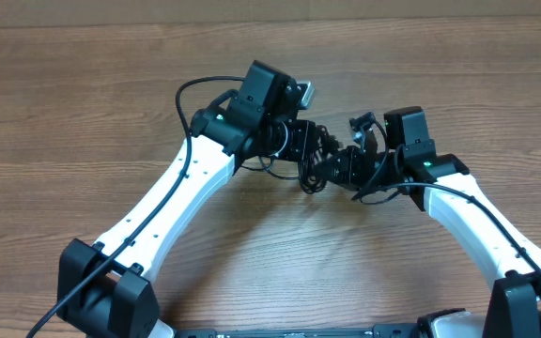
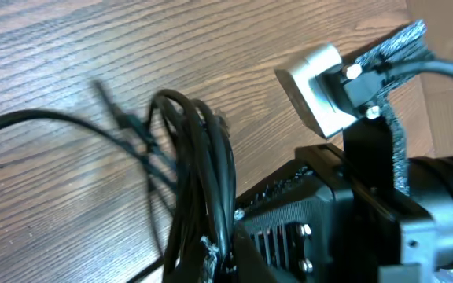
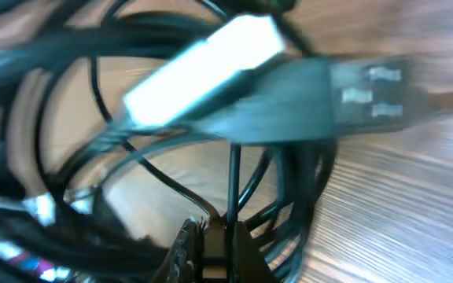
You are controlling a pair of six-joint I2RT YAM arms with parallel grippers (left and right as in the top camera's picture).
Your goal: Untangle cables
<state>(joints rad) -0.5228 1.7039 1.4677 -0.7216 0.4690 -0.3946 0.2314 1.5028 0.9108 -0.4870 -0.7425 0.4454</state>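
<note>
My left gripper should next pull the bundle to the open tabletop on its left in the overhead view, away from the right gripper, and let go of it there.
The cables (image 1: 316, 180) form one black tangle at the middle of the wooden table, between my two arms. My left gripper (image 1: 301, 150) reaches in from the left and my right gripper (image 1: 348, 169) from the right. In the left wrist view my left gripper (image 2: 219, 263) is shut on a bundle of looped cables (image 2: 203, 165). The right wrist view shows my right gripper (image 3: 228, 248) shut on a thin upright strand (image 3: 232, 181) of the cables. A blurred plug connector (image 3: 368, 94) hangs close in front of that camera.
One loose cable end (image 2: 22, 122) trails left across the table (image 2: 69, 55). The right arm's white wrist camera (image 2: 321, 90) sits close beside the left gripper. The left arm's thicker wire (image 1: 188, 89) loops behind it. Both arm bases stand at the near edge.
</note>
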